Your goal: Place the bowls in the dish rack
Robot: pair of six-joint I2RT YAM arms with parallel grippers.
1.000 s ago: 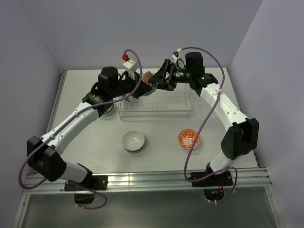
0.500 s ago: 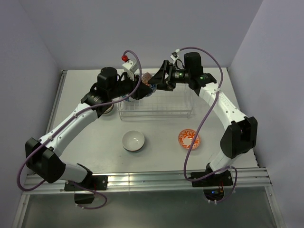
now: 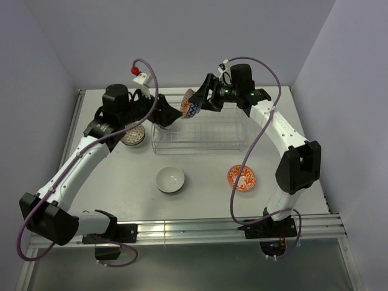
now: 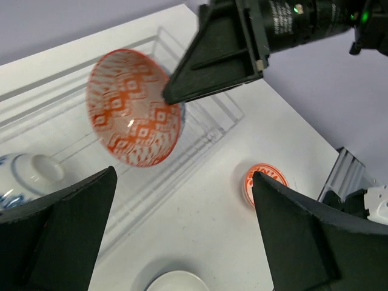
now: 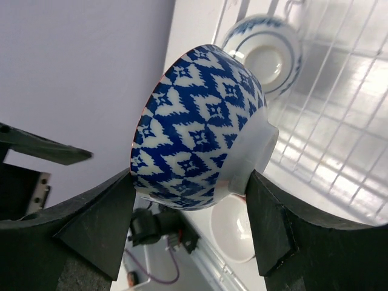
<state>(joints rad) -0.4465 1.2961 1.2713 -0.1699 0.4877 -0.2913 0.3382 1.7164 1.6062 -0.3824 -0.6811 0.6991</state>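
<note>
Empty wires (image 3: 177, 127) (image 5: 297, 109) beside the racked bowl lie below the held bowl and to its left in the top view. My right gripper will lower the held bowl onto them next and release it.
A bowl (image 3: 189, 104), blue-and-white outside (image 5: 200, 115) and orange-red patterned inside (image 4: 133, 109), hangs tilted on its side above the far left end of the dish rack (image 3: 212, 136). My right gripper (image 3: 196, 103) is shut on it, one finger at the rim and one at the foot. My left gripper (image 3: 170, 114) stands open just left of that bowl, apart from it, with nothing between its fingers (image 4: 73, 230). A white bowl (image 3: 170, 180) and an orange-red bowl (image 3: 242, 177) sit on the table in front of the rack. A patterned bowl (image 3: 133, 134) sits left of the rack.
The white wire rack (image 4: 200, 121) has open wire sides and lies across the far middle of the table. The left arm's cable (image 3: 148, 79) loops above its wrist. A metal rail (image 3: 182, 227) runs along the near table edge.
My left gripper has opened, let go of the bowl and drawn back to the left. The right gripper keeps hold of the bowl, now turned more on its side.
</note>
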